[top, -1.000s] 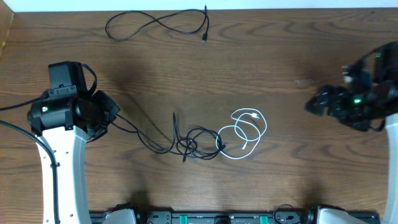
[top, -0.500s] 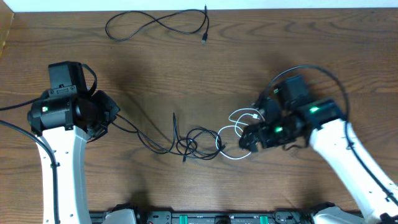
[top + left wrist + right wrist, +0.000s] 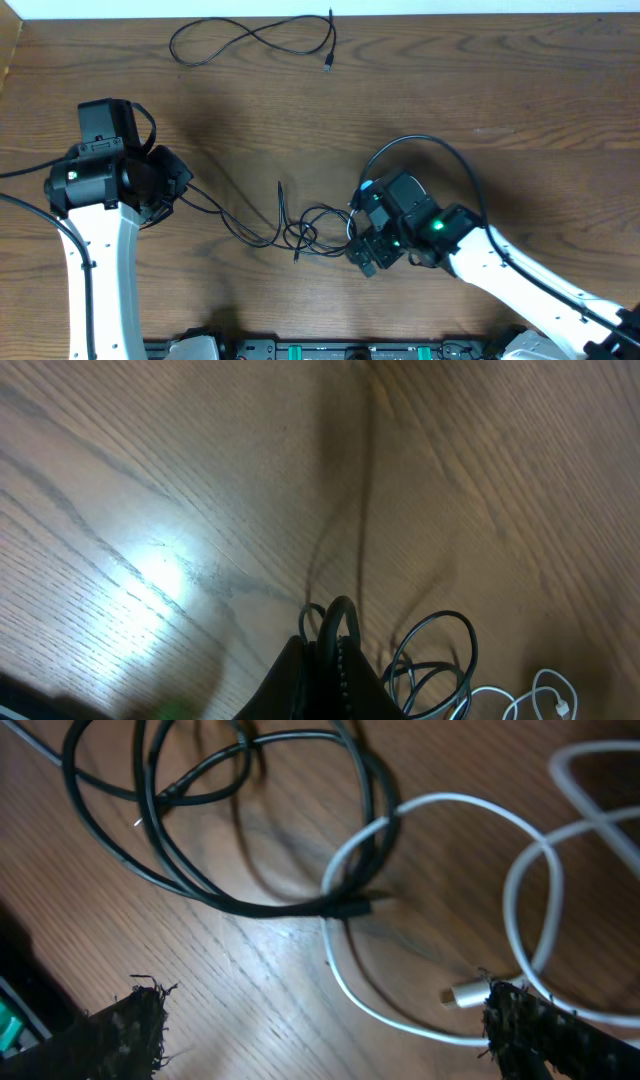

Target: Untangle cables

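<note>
The right gripper moves down next onto the white cable just beside the black plug, where its single strand leaves the black loops and lies clear.
A tangle of black cables lies at the table's middle, with one strand running left to my left gripper. In the left wrist view that gripper is shut on a black cable loop, and the tangle lies beyond it. My right gripper hovers over the tangle's right end and hides most of the white cable. In the right wrist view its fingers are open, low over the white cable. The white plug lies by the right finger. The black loops cross the white cable.
A separate black cable lies in a loose curve at the table's far edge, apart from the tangle. The right arm's own thick black cable arches above its wrist. A white strip borders the table's far side.
My right arm has swung in from the far right edge to the table's middle and dropped over the white cable. The left arm and its held cable have not moved.
</note>
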`<state>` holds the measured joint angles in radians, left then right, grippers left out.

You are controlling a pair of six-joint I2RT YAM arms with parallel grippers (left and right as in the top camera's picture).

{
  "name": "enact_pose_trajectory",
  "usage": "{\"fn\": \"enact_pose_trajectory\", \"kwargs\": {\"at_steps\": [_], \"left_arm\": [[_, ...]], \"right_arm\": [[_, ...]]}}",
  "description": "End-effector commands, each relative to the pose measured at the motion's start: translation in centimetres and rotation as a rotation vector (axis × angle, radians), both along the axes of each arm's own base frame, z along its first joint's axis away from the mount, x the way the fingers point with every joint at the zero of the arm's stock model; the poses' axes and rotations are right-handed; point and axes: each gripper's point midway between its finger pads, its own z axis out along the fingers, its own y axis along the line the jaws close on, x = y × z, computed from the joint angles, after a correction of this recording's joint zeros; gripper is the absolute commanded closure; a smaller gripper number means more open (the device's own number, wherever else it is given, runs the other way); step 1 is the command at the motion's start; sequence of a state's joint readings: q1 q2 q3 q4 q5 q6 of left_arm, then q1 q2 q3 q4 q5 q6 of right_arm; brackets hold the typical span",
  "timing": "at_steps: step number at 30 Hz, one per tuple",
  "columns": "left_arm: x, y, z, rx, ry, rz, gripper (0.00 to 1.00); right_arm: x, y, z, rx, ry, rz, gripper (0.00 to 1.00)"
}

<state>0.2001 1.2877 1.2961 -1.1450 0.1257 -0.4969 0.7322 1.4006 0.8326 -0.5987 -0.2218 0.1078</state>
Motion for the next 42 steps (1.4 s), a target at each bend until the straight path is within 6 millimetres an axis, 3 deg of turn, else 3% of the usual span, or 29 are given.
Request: {"fn": "enact_pose_trajectory", "kwargs": {"at_steps": [1, 7, 14, 16, 18, 24, 28, 29, 32, 35, 38, 42], "left_arm": [[-0.1, 0.0, -0.1, 0.005, 0.003, -0.009, 0.92], [-0.1, 0.0, -0.1, 0.006, 0.004, -0.009, 0.92], [-0.1, 0.0, -0.1, 0.006, 0.004, -0.009, 0.93], [-0.1, 0.0, -0.1, 0.006, 0.004, -0.009, 0.93], [-0.1, 0.0, -0.1, 0.006, 0.004, -0.009, 0.92], [-0.1, 0.1, -0.1, 0.009, 0.004, -0.008, 0.92], [-0.1, 0.1, -0.1, 0.009, 0.004, -0.008, 0.92], [-0.1, 0.1, -0.1, 0.009, 0.004, -0.008, 0.92], [0.0, 0.1, -0.1, 0.010, 0.001, -0.008, 0.92], [0.0, 0.2, 0.0, 0.016, -0.001, -0.004, 0.92], [-0.1, 0.7, -0.1, 0.037, 0.007, 0.019, 0.92], [-0.3, 1.1, -0.1, 0.054, 0.016, 0.042, 0.92]], "right_arm": [[-0.4, -0.2, -2.3, -0.094, -0.009, 0.035, 0.01], [-1.3, -0.5, -5.9, -0.180, 0.074, 0.056, 0.01], [-0.9, -0.1, -7.7, -0.193, 0.085, 0.056, 0.09], [-0.8, -0.1, -8.0, -0.195, 0.082, 0.055, 0.20], [-0.7, -0.1, -8.2, -0.199, 0.082, 0.055, 0.49], [-1.2, -0.6, -8.4, -0.220, 0.105, 0.055, 0.71], [-1.6, -0.8, -8.4, -0.231, 0.132, 0.034, 0.98], [-1.7, -0.9, -8.2, -0.236, 0.141, 0.024, 0.99], [-1.7, -1.0, -7.3, -0.256, 0.163, 0.017, 0.99], [-1.3, -1.2, -5.1, -0.293, 0.181, 0.010, 0.99], [-0.4, -1.5, -1.7, -0.320, 0.181, -0.014, 0.99], [1.1, -1.4, 4.2, -0.269, 0.136, -0.049, 0.99]]}}
